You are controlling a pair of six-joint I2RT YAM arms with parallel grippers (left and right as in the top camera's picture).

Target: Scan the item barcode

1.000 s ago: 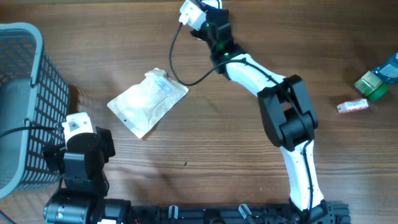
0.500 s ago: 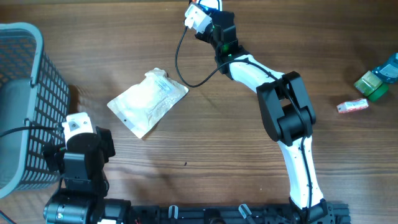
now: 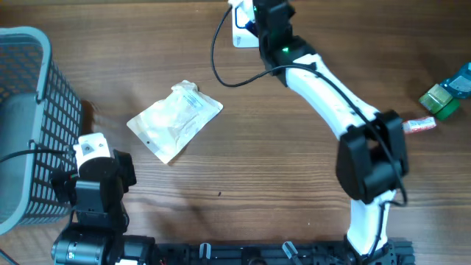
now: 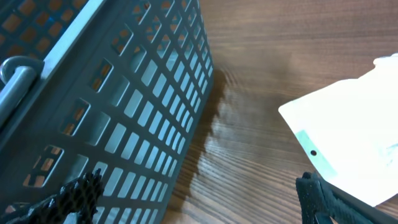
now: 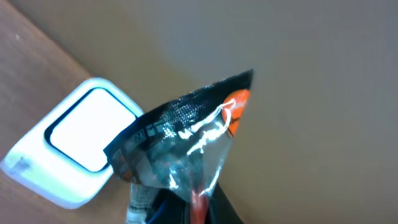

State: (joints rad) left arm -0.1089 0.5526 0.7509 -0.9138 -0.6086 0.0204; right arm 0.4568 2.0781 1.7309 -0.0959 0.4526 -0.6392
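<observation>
The wood (image 3: 394,104) beside the small pack is bare, so my right gripper should swing back and to the right in the overhead view and release the packet there.
My right gripper (image 5: 198,208) is shut on the item, a crinkly clear and black packet (image 5: 186,130) with orange print, pinched at its lower end. The packet hangs just right of a white barcode scanner (image 5: 74,149) with a rounded square window that lies on the table. Overhead, the right arm stretches to the far edge and its gripper (image 3: 259,15) sits at the top of the view. My left gripper (image 4: 199,205) stands open and holds nothing, high over the wood between the basket and a white pouch.
A grey slotted basket (image 3: 29,125) stands at the left edge, close to my left fingers (image 4: 81,193). A white pouch (image 3: 175,120) lies flat mid-table. Green packages (image 3: 441,99) and a small white and red pack (image 3: 417,126) lie at the right.
The right arm has swung to the right and stretched out, carrying the packet further along the far edge. The left arm has not moved.
</observation>
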